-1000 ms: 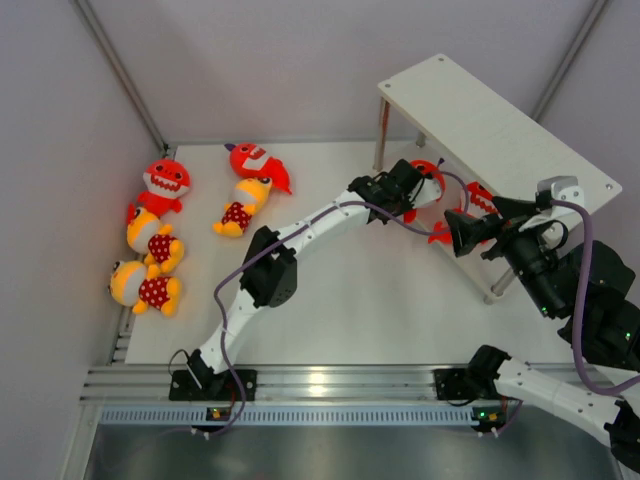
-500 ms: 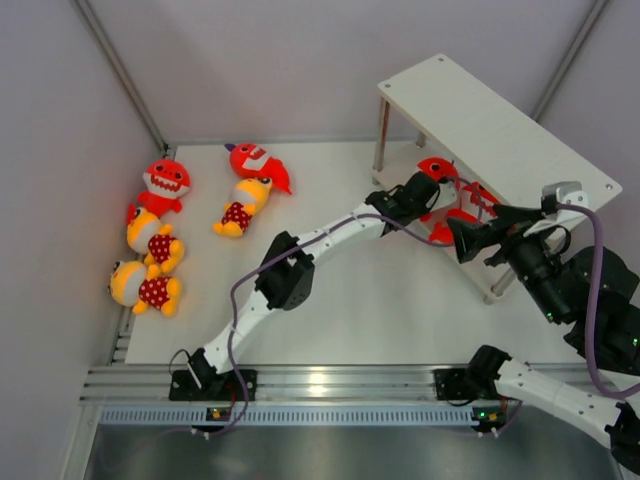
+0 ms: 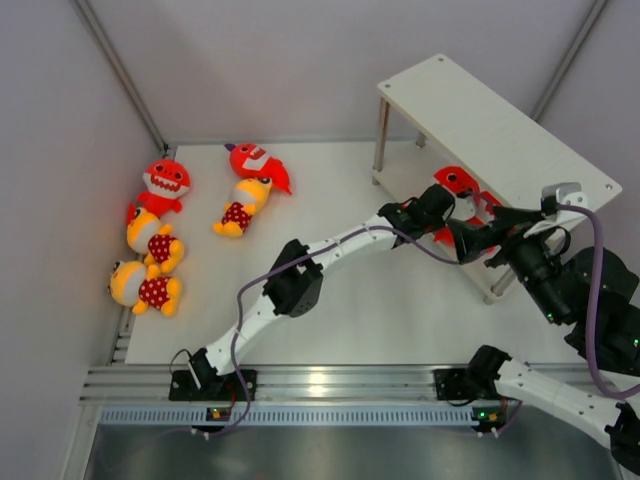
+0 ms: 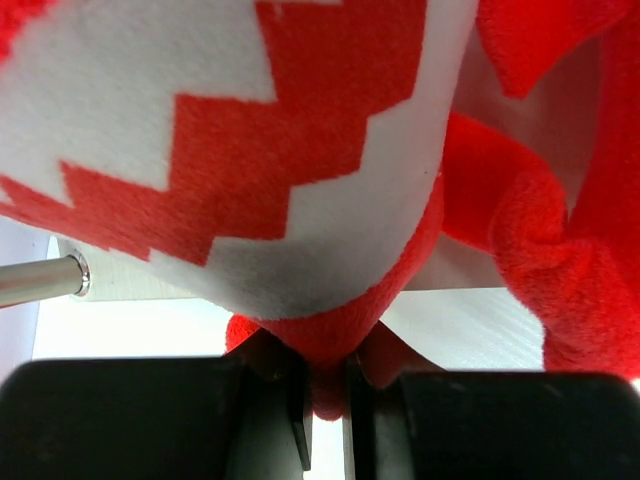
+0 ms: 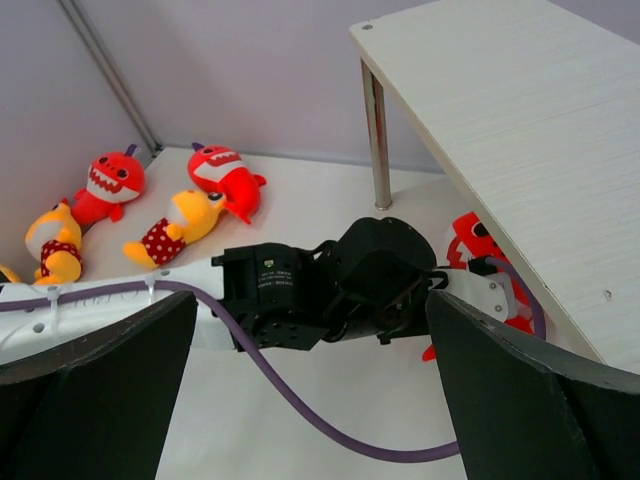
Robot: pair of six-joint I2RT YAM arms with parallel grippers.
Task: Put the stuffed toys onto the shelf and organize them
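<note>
The left gripper pushes farther in under the top board next, then opens, as the red shark's lower edge still hangs past the lower board's rim.
My left gripper (image 3: 438, 207) is shut on the lower edge of a red shark (image 3: 458, 182), held under the top board of the shelf (image 3: 500, 125). In the left wrist view its white toothy mouth (image 4: 250, 150) fills the frame above the gripper (image 4: 327, 400), and a second red plush (image 4: 540, 270) lies just right of it. My right gripper (image 5: 320, 400) hangs open above the left wrist, holding nothing. Two more red sharks (image 3: 166, 182) (image 3: 255, 160) and three yellow-orange figures (image 3: 243, 205) (image 3: 150, 238) (image 3: 143, 287) lie at the table's left.
The shelf's thin metal legs (image 3: 381, 133) stand at its corners, one leg (image 4: 40, 280) close beside the held shark. The left arm's purple cable (image 5: 300, 390) loops under my right gripper. Grey walls close in the left and back.
The left arm has stretched to the right, carrying the red shark in under the shelf's top board. The right gripper stays open, nearly still.
</note>
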